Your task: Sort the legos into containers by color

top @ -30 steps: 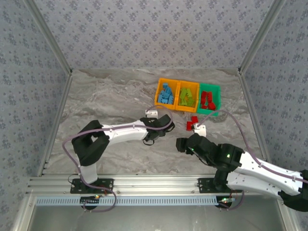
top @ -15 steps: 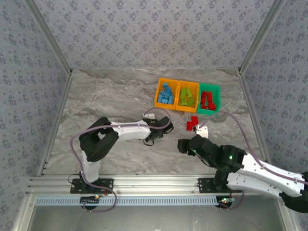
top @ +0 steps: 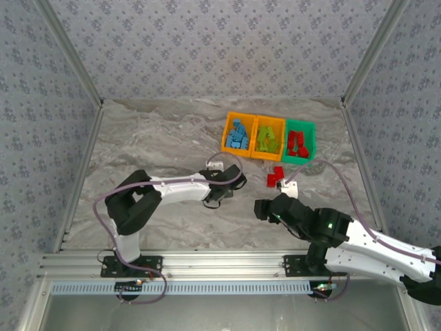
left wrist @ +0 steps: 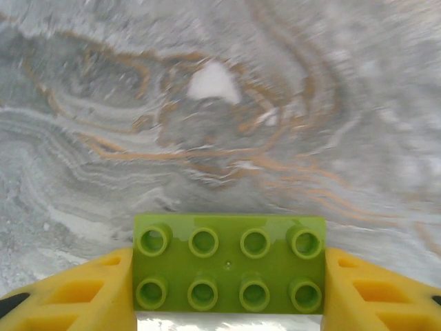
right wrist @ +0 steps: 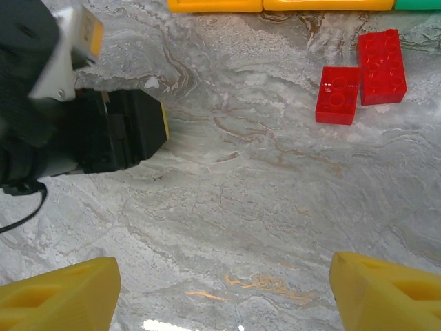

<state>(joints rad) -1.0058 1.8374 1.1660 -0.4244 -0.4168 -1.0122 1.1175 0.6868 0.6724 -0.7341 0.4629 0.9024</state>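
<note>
The orange bin has green bricks in it, so my left gripper should next lift the lime green brick (left wrist: pixel 229 265) and carry it outward over that bin.
A lime green lego brick (left wrist: pixel 229 265) is clamped studs-up between the yellow fingers of my left gripper (left wrist: pixel 229 276), just above the marble table. From above, the left gripper (top: pixel 218 197) sits mid-table, left of two red bricks (top: pixel 275 176). Those red bricks (right wrist: pixel 337 94) (right wrist: pixel 381 66) lie flat on the table ahead of my right gripper (right wrist: pixel 220 296), which is open and holds nothing. At the back stand three bins: an orange one (top: pixel 226 135) holding blue bricks, an orange one (top: pixel 269 121) holding green bricks, and a green one (top: pixel 301 123) holding red bricks.
The left arm's black wrist (right wrist: pixel 103 131) fills the upper left of the right wrist view, close to my right gripper (top: pixel 262 207). Metal frame rails (top: pixel 207 265) border the near edge. Bare marble (top: pixel 151 138) stretches left of the bins.
The right arm has drawn back slightly toward the near edge. The left arm's elbow is nearly where it was, while its gripper came down slightly.
</note>
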